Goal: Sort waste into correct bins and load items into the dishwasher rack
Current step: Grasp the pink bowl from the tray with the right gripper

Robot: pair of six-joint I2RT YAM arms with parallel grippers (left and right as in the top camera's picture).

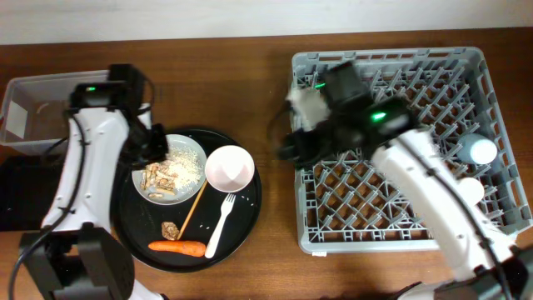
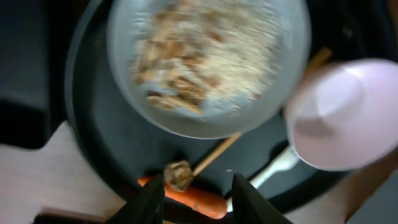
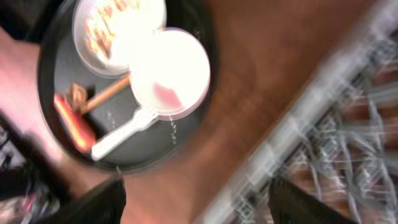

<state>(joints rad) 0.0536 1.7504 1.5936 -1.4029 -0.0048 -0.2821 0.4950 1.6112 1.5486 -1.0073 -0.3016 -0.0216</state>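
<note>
The pale pink bowl's rack-side rim is clear of plate (image 1: 171, 171) and fork. My right gripper leaves the rack's edge next and goes down onto that rim.
A white plate (image 1: 171, 171) of beige food scraps, a pale pink bowl (image 1: 230, 167), a white fork (image 1: 221, 222), a chopstick (image 1: 194, 208), a beige chunk (image 1: 170, 228) and an orange carrot (image 1: 176, 247) lie on the round black tray (image 1: 250, 212). My left gripper (image 1: 156, 143) is open and empty above the plate's left edge. In the left wrist view its jaws (image 2: 198, 202) frame the carrot (image 2: 202, 200) and chunk (image 2: 178, 174). My right gripper (image 1: 291, 148) is open and empty at the left edge of the grey rack (image 1: 400, 217); in the blurred right wrist view (image 3: 205, 199) it hangs over bare wood. A red wrapper is not visible.
The clear tub (image 1: 33, 108) stands at the back left, and the shallow black tray (image 1: 17, 196) lies in front of it. A light-blue cup (image 1: 479, 150) and a white cup (image 1: 468, 190) sit in the rack's right side. A blurred whitish shape (image 1: 306, 104) shows by my right wrist.
</note>
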